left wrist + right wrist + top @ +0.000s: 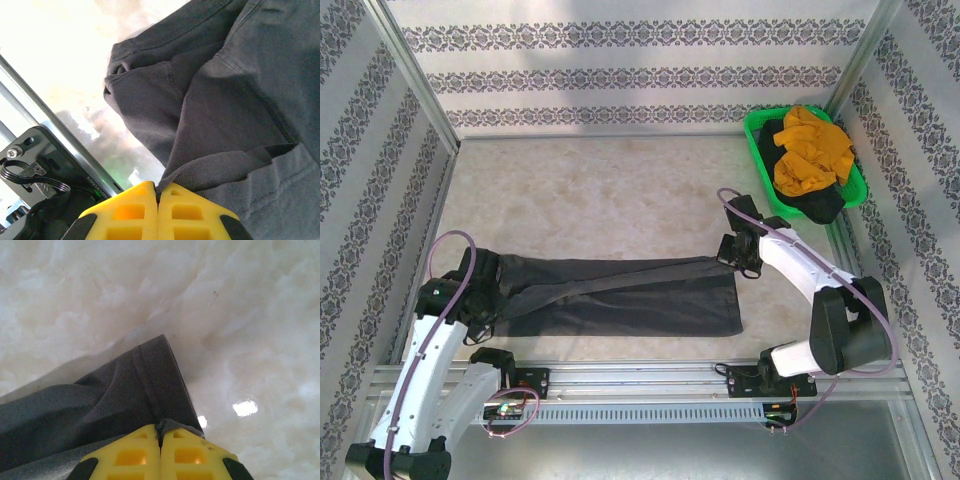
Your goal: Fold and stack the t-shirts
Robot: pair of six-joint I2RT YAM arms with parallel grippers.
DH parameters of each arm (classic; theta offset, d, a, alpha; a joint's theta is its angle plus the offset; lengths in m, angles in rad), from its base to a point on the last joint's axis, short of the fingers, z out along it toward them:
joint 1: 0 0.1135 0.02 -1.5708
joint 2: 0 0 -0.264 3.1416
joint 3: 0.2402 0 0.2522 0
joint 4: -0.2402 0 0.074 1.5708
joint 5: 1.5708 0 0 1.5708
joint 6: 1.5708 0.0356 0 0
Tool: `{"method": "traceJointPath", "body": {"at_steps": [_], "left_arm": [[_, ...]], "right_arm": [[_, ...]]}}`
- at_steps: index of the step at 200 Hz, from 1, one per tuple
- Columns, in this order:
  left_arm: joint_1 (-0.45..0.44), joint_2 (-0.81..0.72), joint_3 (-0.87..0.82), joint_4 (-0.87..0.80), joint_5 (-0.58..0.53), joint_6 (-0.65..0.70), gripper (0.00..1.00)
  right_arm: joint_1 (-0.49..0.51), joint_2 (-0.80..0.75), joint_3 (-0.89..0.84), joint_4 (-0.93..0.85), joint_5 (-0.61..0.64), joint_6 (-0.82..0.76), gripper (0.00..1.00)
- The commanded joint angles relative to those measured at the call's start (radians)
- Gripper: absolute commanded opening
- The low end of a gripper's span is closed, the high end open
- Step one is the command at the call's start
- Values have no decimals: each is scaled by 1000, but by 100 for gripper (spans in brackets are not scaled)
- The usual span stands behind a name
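Note:
The hem needs to go down a little toward the table next with my left gripper, which should then let go of it there.
A dark charcoal-grey t-shirt lies stretched across the near part of the table, partly folded over itself. My left gripper is shut on its left end; the yellow fingers pinch a fold of grey cloth. My right gripper is shut on the shirt's far right corner, with a hemmed edge caught between its yellow fingers. A mustard-orange t-shirt lies bundled on a blackish t-shirt inside the green basket at the back right.
The pale marbled table has patterned walls on three sides. A metal rail carrying the arm bases runs along the near edge. The left arm's base and cable show beside the shirt.

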Motion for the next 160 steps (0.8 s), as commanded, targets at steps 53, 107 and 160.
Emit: {"method": "traceJointPath", "body": {"at_steps": [53, 107, 160], "left_arm": [[-12, 30, -78, 15, -36, -44, 0], [-13, 38, -79, 0, -38, -41, 0], [-12, 65, -94, 45, -36, -44, 0]], "right_arm": [[-4, -101, -69, -77, -48, 101, 33], [-12, -37, -20, -40, -70, 155, 36], [-15, 83, -7, -31, -91, 169, 24]]}}
